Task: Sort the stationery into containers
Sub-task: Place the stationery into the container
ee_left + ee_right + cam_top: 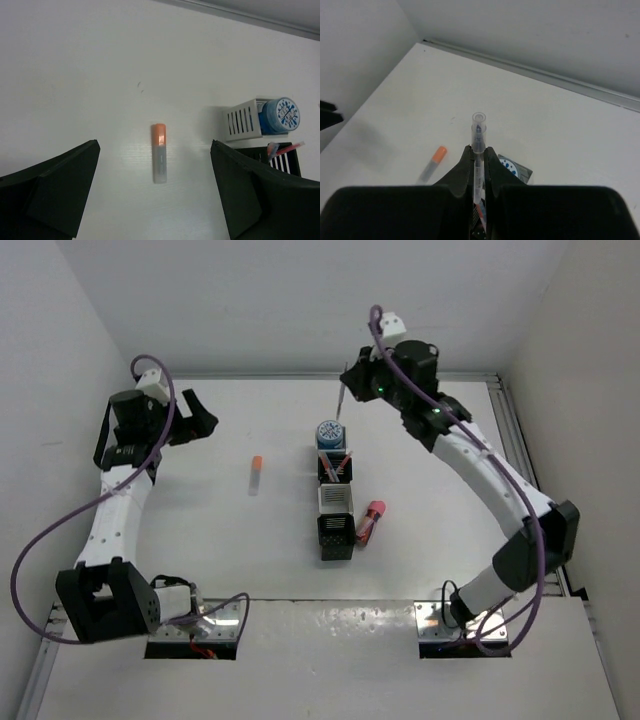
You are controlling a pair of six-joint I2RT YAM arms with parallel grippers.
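Observation:
Pens already stand in the black cup. My right gripper should next move back and down over the opening of the black cup point(335, 468) and release the thin clear-capped pen.
A joined row of small cups point(335, 502) stands mid-table. A blue tub with a blue-and-white lid point(328, 433) sits in the far white cup, and pens stick out of the black cup in front of it. My right gripper point(345, 390) is shut on a thin grey pen point(478, 150) with a clear cap, held above the far end of the row. A white stick with orange cap point(256, 475) lies left of the row; it also shows in the left wrist view point(159, 153). My left gripper point(155, 195) is open and empty above the stick. A pink-red marker point(372, 521) lies right of the row.
The table's back edge runs by the rear wall point(300, 300). A metal rail point(520, 450) lines the right side. Side walls close in on both sides. Both arm bases sit at the near edge.

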